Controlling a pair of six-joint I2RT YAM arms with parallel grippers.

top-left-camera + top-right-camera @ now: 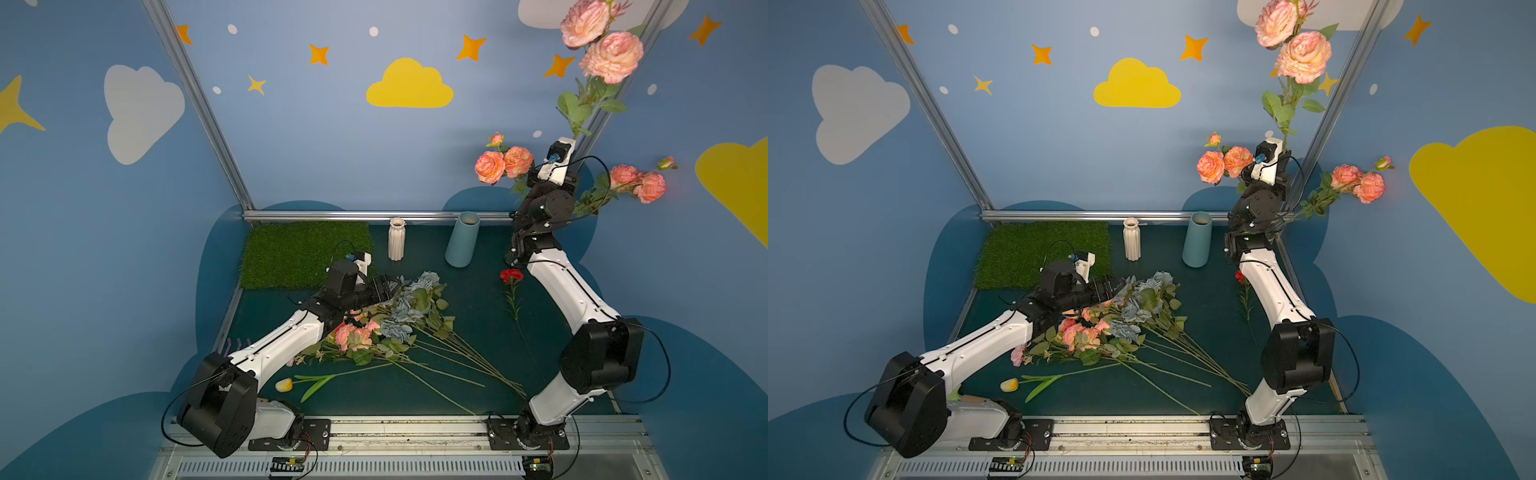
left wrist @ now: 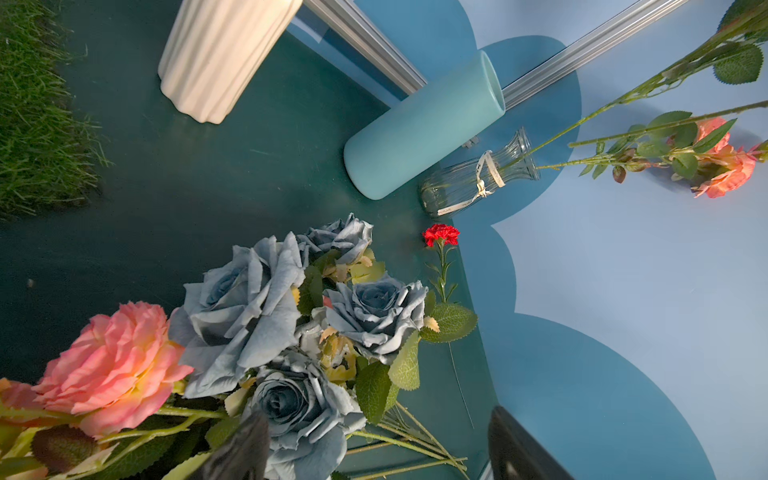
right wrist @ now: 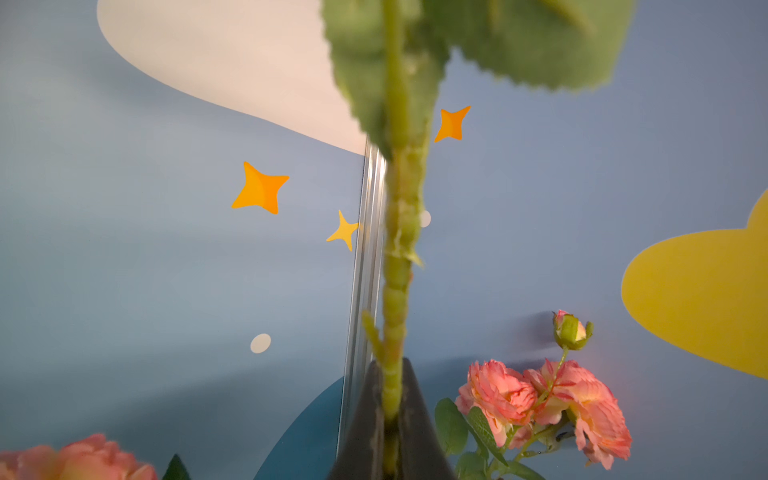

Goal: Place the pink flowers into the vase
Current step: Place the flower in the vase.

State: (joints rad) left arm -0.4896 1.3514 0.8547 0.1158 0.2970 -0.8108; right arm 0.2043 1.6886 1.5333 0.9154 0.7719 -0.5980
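Note:
The green stem goes down with my right gripper next toward the glass vase's opening below and comes free inside, since the stem's bottom end hangs above the vase's rim.
My right gripper (image 1: 574,140) (image 3: 390,415) is raised at the back right, shut on the green stem of a pink flower spray (image 1: 611,56) (image 1: 1303,56) that stands upright above it. The clear glass vase (image 2: 478,178) stands in the back right corner; my right arm hides it in both top views. Two pink sprays (image 1: 503,164) (image 1: 640,180) fan out from it. More pink flowers (image 1: 353,334) (image 2: 112,370) lie in the pile on the table. Over that pile my left gripper (image 1: 390,286) (image 2: 374,457) hangs open, holding nothing.
Grey-blue roses (image 1: 415,299) and long stems share the pile. A white ribbed vase (image 1: 397,239) and a teal cylinder vase (image 1: 462,239) stand at the back. A grass mat (image 1: 303,253) lies back left, a red carnation (image 1: 511,275) at right, a yellow tulip (image 1: 284,385) near the front.

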